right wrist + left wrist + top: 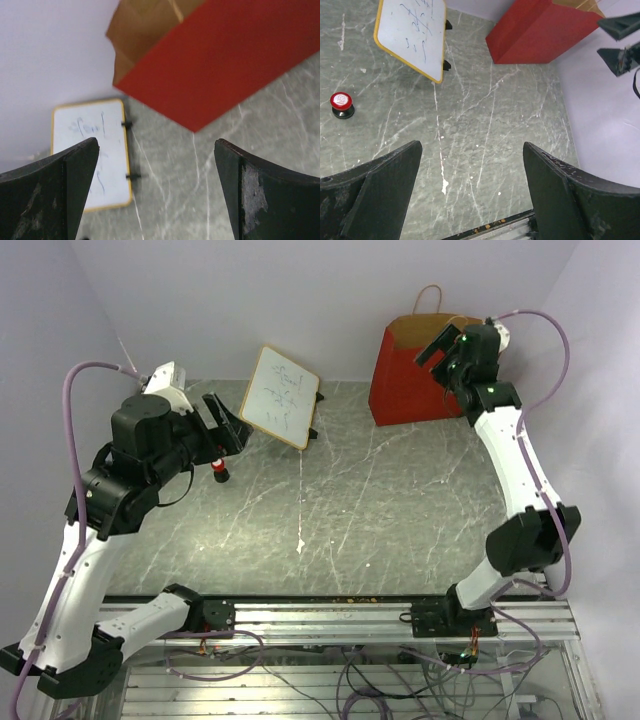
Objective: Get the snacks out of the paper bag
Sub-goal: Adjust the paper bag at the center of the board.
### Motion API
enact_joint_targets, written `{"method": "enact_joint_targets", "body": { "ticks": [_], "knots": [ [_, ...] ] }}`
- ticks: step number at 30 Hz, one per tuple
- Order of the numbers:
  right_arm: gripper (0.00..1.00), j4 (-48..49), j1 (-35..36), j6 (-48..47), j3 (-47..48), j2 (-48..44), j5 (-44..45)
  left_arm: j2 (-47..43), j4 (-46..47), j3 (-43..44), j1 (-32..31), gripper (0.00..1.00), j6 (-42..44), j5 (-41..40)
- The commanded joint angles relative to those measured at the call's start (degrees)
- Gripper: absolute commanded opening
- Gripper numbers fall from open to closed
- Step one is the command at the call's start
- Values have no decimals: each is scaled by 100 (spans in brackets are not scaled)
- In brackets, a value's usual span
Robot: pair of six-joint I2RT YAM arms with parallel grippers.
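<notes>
The near tan handle [456, 318] [176, 11] is outward of the robot's right gripper, so the right gripper should next move outward over the paper bag's near rim and close on that handle.
The paper bag [405, 380] stands upright at the back right, red outside with tan loop handles; it also shows in the left wrist view [535, 32] and the right wrist view [225, 65], where a strip of its brown inside shows. No snacks are visible; the bag's contents are hidden. My right gripper [434, 348] is open and empty, held high in front of the bag's upper edge; its jaws stand wide apart in its own view [156, 142]. My left gripper [230, 425] is open and empty above the table's left side [471, 146], far from the bag.
A white tilted whiteboard [281, 397] with a yellow rim stands at the back centre. A small red-and-black push button [219, 472] stands on the grey marble table [350, 510] near my left gripper. White walls close in the back and sides.
</notes>
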Motion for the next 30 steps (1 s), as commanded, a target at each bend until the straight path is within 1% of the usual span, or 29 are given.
{"method": "enact_joint_targets", "body": {
  "ticks": [1,4,8,13,17,20,22,25,27,30],
  "knots": [
    [100,489,-438,366,838,684,-311,-83,99,104,56,93,7,198],
    [100,531,-644,509,1434,1201,-588,-50,-29,292,56,93,122,60],
    [98,770,-792,453,1890,1696,-761,-40,-156,443,56,93,251,-48],
    [89,1131,-944,327,2358,2354,-1044,-90,-139,346,56,93,255,-129],
    [84,1355,-960,2,2874,2925,-1177,-17,-132,435,56,93,334,-146],
    [79,1435,-955,-241,3265,3199,-1126,71,-133,511,56,93,394,-155],
    [75,1542,-950,-273,3270,3313,-1073,88,-135,505,56,93,384,-134],
    [65,1645,-947,-308,3205,3413,-1053,55,-143,443,57,93,356,-46],
    [52,1589,-951,-202,3201,3439,-1135,73,-214,484,56,93,364,41],
    [27,1653,-944,-91,2994,3258,-1474,220,-396,754,60,93,407,184]
  ]
}}
